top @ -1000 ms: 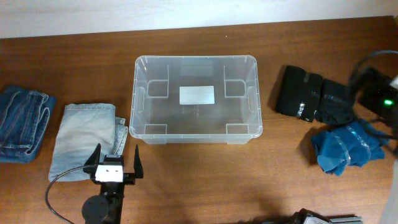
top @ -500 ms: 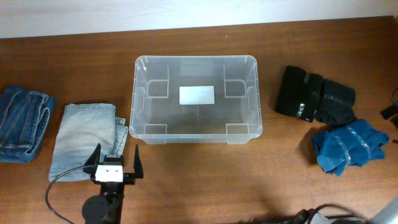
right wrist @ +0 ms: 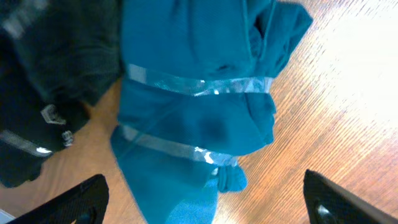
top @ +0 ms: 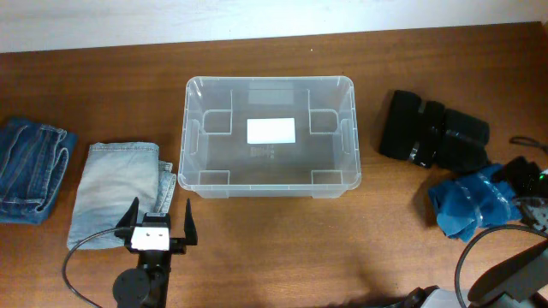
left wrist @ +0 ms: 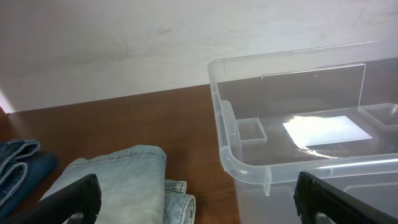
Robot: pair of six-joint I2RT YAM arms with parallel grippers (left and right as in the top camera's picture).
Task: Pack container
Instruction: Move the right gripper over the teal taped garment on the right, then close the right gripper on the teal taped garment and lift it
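The blue garment lies below and between my wide-open fingers, so next my right gripper will go down onto its silver-striped part and close on the bunched cloth.
The container (top: 183, 141) is a clear plastic bin with a white label on its base, standing empty at the table's middle. Its near left corner rim (left wrist: 227, 152) fills the right of the left wrist view. My left gripper (top: 161, 214) is open and empty, in front of the bin's left corner, with its fingertips over the edge of a folded light denim garment (top: 111, 192). My right gripper (top: 518, 190) hangs open over a crumpled blue garment with silver stripes (right wrist: 199, 118). Its fingers stand wide apart on either side and hold nothing.
A folded dark denim garment (top: 30, 167) lies at the far left, beside the light denim (left wrist: 118, 180). A black garment (top: 432, 137) lies right of the bin, just behind the blue one (top: 471, 205). A cable loops near the left arm's base (top: 81, 257).
My right arm has swung from the far right edge to above the blue garment. The left arm, the bin and the clothes have not moved.
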